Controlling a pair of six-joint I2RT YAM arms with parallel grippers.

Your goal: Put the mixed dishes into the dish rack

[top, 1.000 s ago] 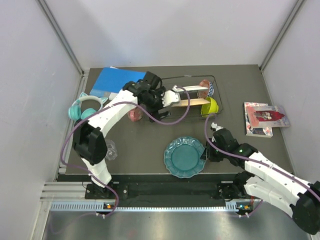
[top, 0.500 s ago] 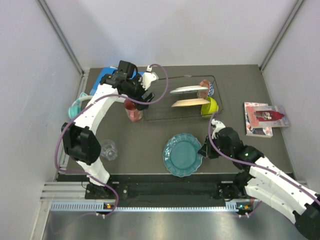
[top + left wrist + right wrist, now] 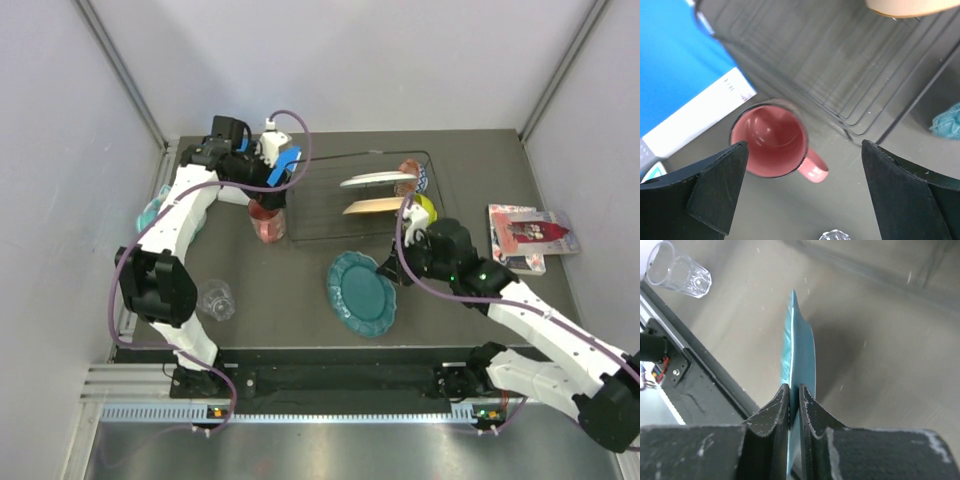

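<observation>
My right gripper needs to move up and outward, then down with the plate turned upright. It should release the plate on the near wires beside the peach plate (image 3: 372, 206), because they are empty.
My right gripper (image 3: 388, 268) is shut on the right rim of the teal scalloped plate (image 3: 360, 293) and holds it tilted off the table; the right wrist view shows it edge-on (image 3: 802, 355) between the closed fingers (image 3: 777, 412). My left gripper (image 3: 272, 180) is open and empty above the red tumbler (image 3: 268, 224), which has a handle (image 3: 771, 141). The black wire dish rack (image 3: 318, 205) holds the white plate (image 3: 378, 179), peach plate (image 3: 372, 206), lime bowl (image 3: 424, 208) and red patterned bowl (image 3: 410, 170). The clear glass (image 3: 217, 298) stands at the near left.
Teal headphones (image 3: 155, 215) lie at the left edge. The blue book (image 3: 675, 65) lies beside the rack's left end, mostly under my left arm. A magazine (image 3: 530, 238) lies at the right. The rack's left half (image 3: 840, 65) has bare wire.
My left gripper has drawn back from the peach plate in the rack and moved left over the red tumbler. My right gripper has lifted and tilted the teal plate, shifting it left.
</observation>
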